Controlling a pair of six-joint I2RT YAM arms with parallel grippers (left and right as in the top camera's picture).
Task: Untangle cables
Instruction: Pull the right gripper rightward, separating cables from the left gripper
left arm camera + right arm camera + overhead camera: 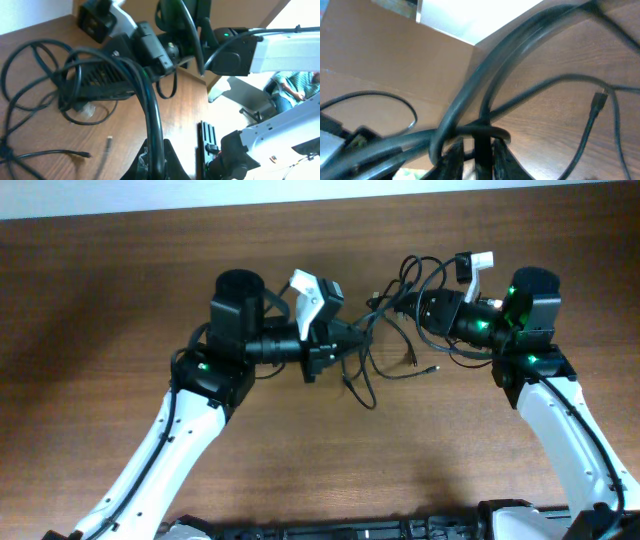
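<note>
My left gripper moves to the left in the overhead view next, tips down over the tabletop and releases its cable, since the cords tangle between both grippers.
The cables [362,385] are thin black cords in a tangle on the wooden table between my two arms. My left gripper [350,340] points right into the tangle. In the left wrist view it [156,161] is shut on one black cable [154,120] that rises from the jaws toward the right arm. My right gripper [402,306] points left into the same tangle. In the right wrist view its fingers [454,156] stand slightly apart around an upright cable [481,150], with a loop crossing just above them. Loose plug ends [413,365] lie on the table.
The brown table [120,290] runs to a pale wall at the back. A black rail [350,530] lies along the front edge. A small plug [599,99] rests on the wood to the right. A seated person [295,90] shows beyond the table.
</note>
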